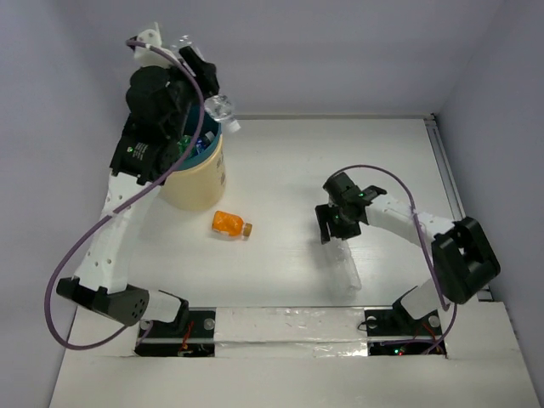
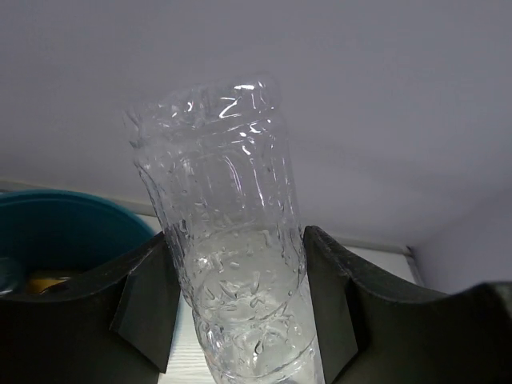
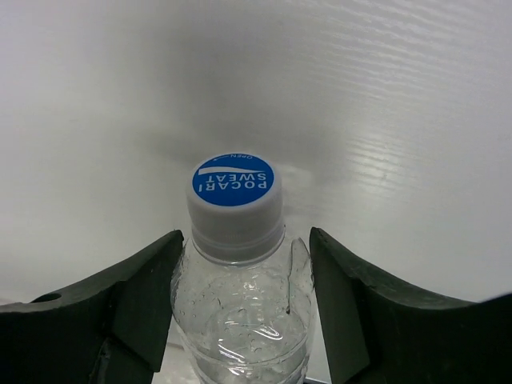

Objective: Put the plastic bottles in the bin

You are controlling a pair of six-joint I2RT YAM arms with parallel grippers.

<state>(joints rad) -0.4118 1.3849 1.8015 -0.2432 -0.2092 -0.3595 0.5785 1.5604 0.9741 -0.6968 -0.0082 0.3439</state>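
Note:
The left gripper swings down and left in the wrist view to the bin's opening [image 1: 201, 136] [image 2: 68, 236] below it next, before releasing, as the crumpled bottle overhangs the bin's rim.
My left gripper [image 1: 211, 95] is raised above the bin [image 1: 197, 183], shut on a clear, crumpled plastic bottle [image 1: 220, 109]. In the left wrist view that bottle [image 2: 224, 200] stands between the fingers [image 2: 148, 296], with the bin's teal rim [image 2: 72, 206] below left. Several bottles lie inside the bin [image 1: 192, 144]. My right gripper [image 1: 334, 231] is low at mid-table, its fingers [image 3: 144, 296] pressed on both sides of a clear bottle with a blue-topped white cap [image 3: 237, 200] that is held cap end up. An orange bottle [image 1: 230, 223] lies on the table just in front of the bin.
White walls close the table at the back and right, with a rail along the right edge [image 1: 448, 178]. The left arm's purple cable [image 1: 81, 246] loops out to the left of the bin.

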